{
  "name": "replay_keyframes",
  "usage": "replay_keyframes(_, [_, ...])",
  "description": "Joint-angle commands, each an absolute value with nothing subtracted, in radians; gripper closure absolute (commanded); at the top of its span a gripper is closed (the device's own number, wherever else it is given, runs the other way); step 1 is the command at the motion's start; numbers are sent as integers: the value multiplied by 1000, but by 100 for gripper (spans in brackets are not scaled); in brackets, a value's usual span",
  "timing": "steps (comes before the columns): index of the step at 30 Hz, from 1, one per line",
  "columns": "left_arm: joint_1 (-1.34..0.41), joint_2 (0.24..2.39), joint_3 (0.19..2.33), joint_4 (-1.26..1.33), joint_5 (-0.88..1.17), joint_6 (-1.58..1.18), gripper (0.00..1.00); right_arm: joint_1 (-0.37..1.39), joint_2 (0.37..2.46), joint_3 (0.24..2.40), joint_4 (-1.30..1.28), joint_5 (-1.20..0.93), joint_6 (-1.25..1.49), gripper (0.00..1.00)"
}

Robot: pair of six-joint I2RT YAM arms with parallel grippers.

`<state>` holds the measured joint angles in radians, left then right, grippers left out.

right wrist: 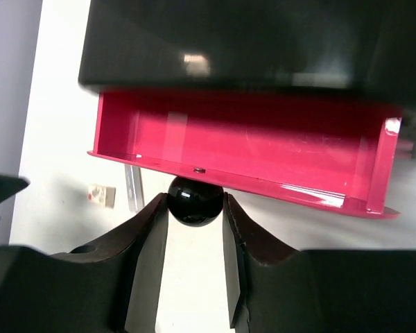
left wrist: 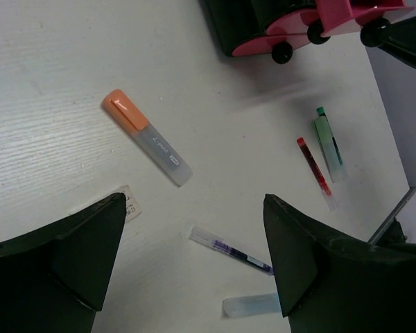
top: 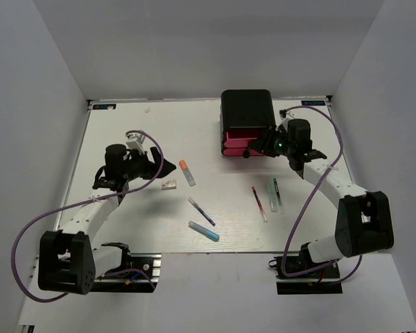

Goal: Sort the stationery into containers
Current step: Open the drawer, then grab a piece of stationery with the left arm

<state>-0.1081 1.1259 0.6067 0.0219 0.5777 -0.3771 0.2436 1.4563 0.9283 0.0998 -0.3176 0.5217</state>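
Note:
My left gripper should swing toward the orange-capped marker [top: 187, 172] next, then lower its fingers on either side of the marker's clear body.
The black cabinet [top: 246, 109] stands at the back right with its pink drawers [top: 239, 143]; one drawer [right wrist: 243, 149] is pulled out and empty. My right gripper [top: 265, 147] is shut on that drawer's black knob [right wrist: 194, 200]. My left gripper [top: 168, 167] is open and empty above the table [left wrist: 194, 201]. On the table lie an orange-capped marker [top: 187, 172], a whitish block [top: 169, 184], a dark blue pen [top: 202, 211], a light blue marker [top: 204, 231], a red pen [top: 259, 203] and a pale green marker [top: 272, 196].
A thin dark pen [top: 277, 191] lies right beside the pale green marker. White walls close in the table [top: 125, 229] on the left, back and right. The arm bases sit at the near edge.

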Motion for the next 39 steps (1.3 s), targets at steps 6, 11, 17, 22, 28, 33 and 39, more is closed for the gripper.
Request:
replay_keyframes(6, [-106,1218,653,109,615,-488,10,249,1355,832,2,-356,474,69])
replay_keyframes(11, [-117,1357,728,80,546,-522,10,244,1351,830,3,-362,445,28])
replay_keyframes(17, [-181,1485,897,-70,434,-488,10,242,1296,802,2,-387,400,21])
replay_keyframes(22, [-262,1623,1040,-236,275,-479,19,244,1227,796,-84,-388,328,22])
replay_keyframes(28, [-382,1742,1169,-440,60,-488,28,222,1088,813,-176,-351,196,24])
replay_keyframes(33, [-463,1821,1221,-517,-77,-547,28,183,942,724,-88,-319,158,29])
replay_keyframes(39, [-509,1884,1269,-546,-147,-578,29,138,876,640,-46,-336,133,26])
